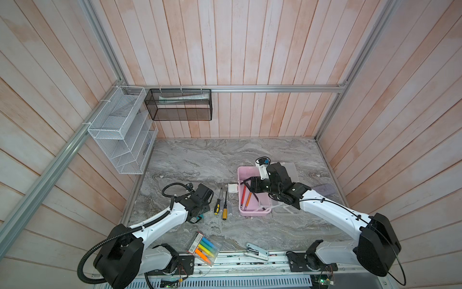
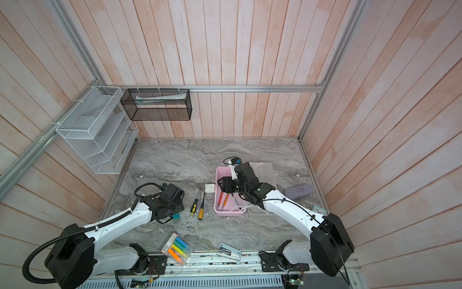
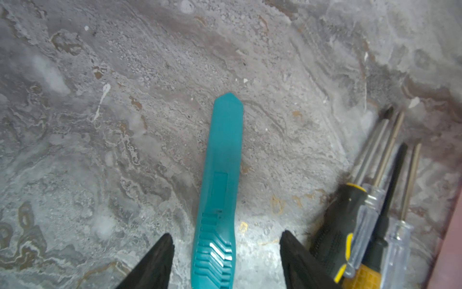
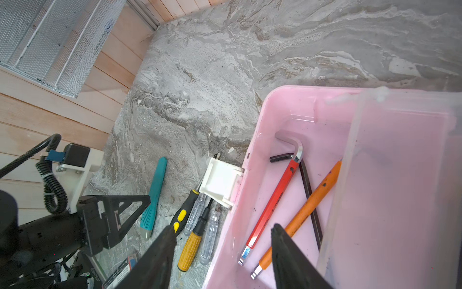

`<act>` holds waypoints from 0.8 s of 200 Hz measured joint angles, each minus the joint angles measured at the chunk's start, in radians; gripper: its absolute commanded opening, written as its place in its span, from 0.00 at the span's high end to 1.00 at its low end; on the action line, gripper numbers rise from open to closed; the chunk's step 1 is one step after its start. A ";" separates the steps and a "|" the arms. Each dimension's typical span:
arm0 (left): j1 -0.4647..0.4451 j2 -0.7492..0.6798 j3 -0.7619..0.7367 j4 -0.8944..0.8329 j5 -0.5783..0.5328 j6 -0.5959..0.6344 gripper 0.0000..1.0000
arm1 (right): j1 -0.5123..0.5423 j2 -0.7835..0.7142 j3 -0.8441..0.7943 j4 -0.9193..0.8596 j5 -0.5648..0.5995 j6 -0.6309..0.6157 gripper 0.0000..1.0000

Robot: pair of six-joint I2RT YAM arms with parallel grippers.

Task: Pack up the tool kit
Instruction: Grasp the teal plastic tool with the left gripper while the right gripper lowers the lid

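I need to lower my left gripper onto the handle where the ribs begin [image 3: 217, 207] and close it there, because the teal utility knife lies lengthwise between its open fingers.
The pale pink tool kit box [image 1: 253, 213] [image 4: 252, 140] stands open, its white latch [image 4: 220, 185] folded out and its translucent lid [image 1: 292, 170] lying to its right. Red [image 4: 277, 195], orange [image 4: 307, 207] and black hex keys lie inside. Several screwdrivers [image 1: 221, 207] [image 3: 335, 225] lie on the table left of the box. A teal utility knife [image 3: 220, 175] [image 4: 155, 192] lies further left. My left gripper [image 3: 226, 234] is open, with one finger on either side of the knife's ribbed handle and apart from it. My right gripper [image 4: 224, 227] [image 1: 247, 187] hangs open over the box's latch-side wall, holding nothing.
A clear pack of coloured highlighters [image 1: 205, 250] and a white stapler [image 1: 257, 251] lie at the front edge. A grey-purple case [image 2: 298, 191] lies right of the box. A white mesh rack [image 1: 120, 132] and a black mesh basket [image 1: 178, 105] hang at the back left.
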 measured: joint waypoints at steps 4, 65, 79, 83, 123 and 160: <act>0.007 0.004 -0.001 0.006 0.002 0.002 0.35 | 0.000 0.000 0.000 0.001 0.000 0.000 0.40; 0.044 0.082 -0.011 0.079 0.032 0.047 0.42 | 0.000 0.000 0.000 0.015 0.003 0.004 0.41; 0.044 0.094 -0.013 0.087 0.038 0.054 0.45 | 0.000 0.000 0.000 0.017 0.004 0.006 0.41; 0.044 0.097 -0.013 0.089 0.040 0.056 0.46 | 0.000 0.000 0.000 0.018 0.005 0.007 0.41; 0.046 0.121 -0.015 0.110 0.044 0.065 0.52 | -0.007 0.000 0.000 0.022 0.007 0.007 0.41; 0.046 0.148 -0.015 0.112 0.045 0.069 0.55 | -0.023 0.000 -0.005 0.028 0.008 0.007 0.41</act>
